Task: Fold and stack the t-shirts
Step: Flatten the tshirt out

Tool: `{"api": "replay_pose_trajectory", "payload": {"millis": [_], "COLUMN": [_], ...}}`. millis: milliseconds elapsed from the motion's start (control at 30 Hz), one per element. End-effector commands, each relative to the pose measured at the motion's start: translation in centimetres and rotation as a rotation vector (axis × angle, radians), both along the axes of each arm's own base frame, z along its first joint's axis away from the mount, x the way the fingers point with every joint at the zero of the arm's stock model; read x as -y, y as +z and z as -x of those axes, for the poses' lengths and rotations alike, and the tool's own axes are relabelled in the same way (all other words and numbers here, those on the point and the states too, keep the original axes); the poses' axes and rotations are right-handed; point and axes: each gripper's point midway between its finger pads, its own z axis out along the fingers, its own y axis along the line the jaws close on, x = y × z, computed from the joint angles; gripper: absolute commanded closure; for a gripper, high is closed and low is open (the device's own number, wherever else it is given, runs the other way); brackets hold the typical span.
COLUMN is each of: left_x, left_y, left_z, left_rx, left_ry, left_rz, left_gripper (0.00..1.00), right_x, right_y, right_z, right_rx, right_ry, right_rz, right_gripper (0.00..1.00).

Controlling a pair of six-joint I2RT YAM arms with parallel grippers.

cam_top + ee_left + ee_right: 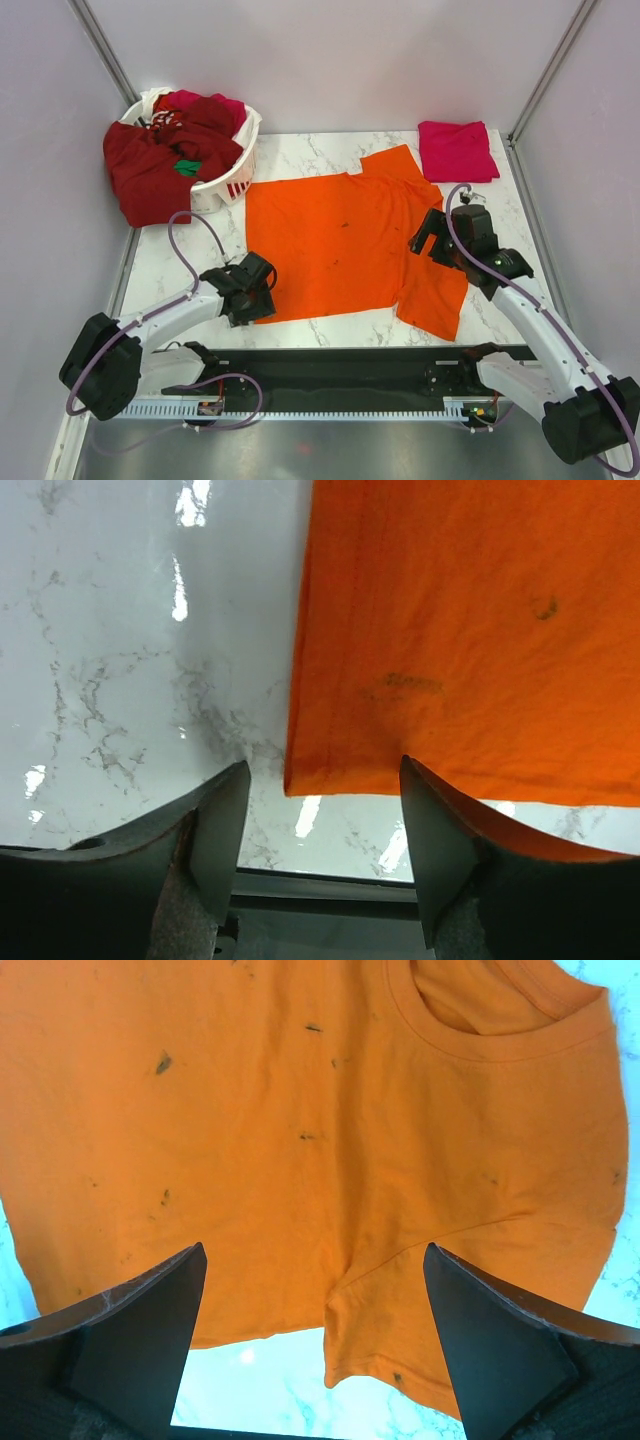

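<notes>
The sleeve's outer cuff corner [450,333] sticks out past the shirt's side, below my right gripper and nearer the base, so I should draw the gripper back and lower it there next.
A bright orange t-shirt [340,240] lies spread flat on the marble table [300,155]. A folded magenta-pink t-shirt [456,150] lies at the back right. Dark red and crimson t-shirts [160,160] with a bit of green [187,168] fill the white basket [235,180] at the back left. My left gripper [262,290] is open and empty over the shirt's near left hem corner [300,780]. My right gripper [428,235] is open and empty over the shirt's right sleeve and armpit [350,1295].
One dark red shirt hangs over the basket's left side onto the table. Grey walls [330,60] close in the table on three sides. The black base rail [340,370] runs along the near edge.
</notes>
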Motion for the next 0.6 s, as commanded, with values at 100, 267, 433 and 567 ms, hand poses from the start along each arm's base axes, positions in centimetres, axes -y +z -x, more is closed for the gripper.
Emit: {"api": "replay_pose_trajectory", "payload": {"millis": [100, 267, 433, 567], "left_x": [0.5, 0.6, 0.2, -1.1], "left_y": [-1.7, -1.8, -1.3, 0.5], "left_z": [-1.1, -1.6, -2.4, -2.7], "left_rx": [0.038, 0.051, 0.091, 0.15], "left_ry": [0.042, 0.04, 0.03, 0.086], "left_rz": [0.015, 0.012, -0.017, -0.01], "left_gripper": [0.41, 0.6, 0.98, 0.98], "right_x": [1.5, 2.6, 4.6, 5.7], "right_y": [1.4, 1.9, 0.6, -2.3], "right_z": [-0.3, -0.3, 1.0, 2.8], "right_rx": [0.032, 0.037, -0.025, -0.149], "right_ry": [-0.035, -0.085, -0.19, -0.238], "right_rz": [0.076, 0.112, 0.159, 0.21], "right_gripper": [0.02, 0.02, 0.02, 0.02]}}
